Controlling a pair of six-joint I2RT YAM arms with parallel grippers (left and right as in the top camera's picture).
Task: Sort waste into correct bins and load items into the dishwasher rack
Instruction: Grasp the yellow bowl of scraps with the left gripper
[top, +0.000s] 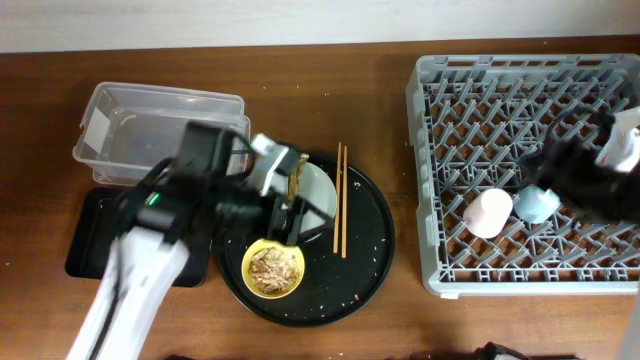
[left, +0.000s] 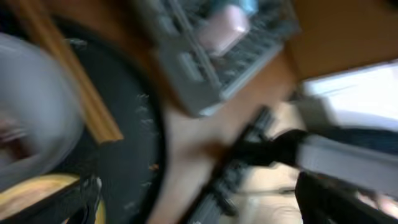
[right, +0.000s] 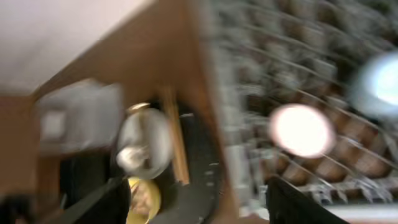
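The yellow bowl's rim on the chopsticks' side has bare tray there with room for my fingers, so my left gripper will next move back from the plate and down onto that rim.
The grey dishwasher rack stands at the right and holds a pink cup and a light blue cup. My right gripper hovers over the rack beside the blue cup; its fingers are partly apart and empty. My left gripper is over the pale plate, fingers apart, all blurred. A gold-brown wrapper lies under it. The yellow bowl holds food scraps. Two chopsticks lie on the round tray. A white lump, perhaps the tissue, sits on the plate.
The clear plastic box stands at the back left, with the shallow black rectangular tray in front of it. The large round black tray holds the plate, bowl and chopsticks, with crumbs scattered on it.
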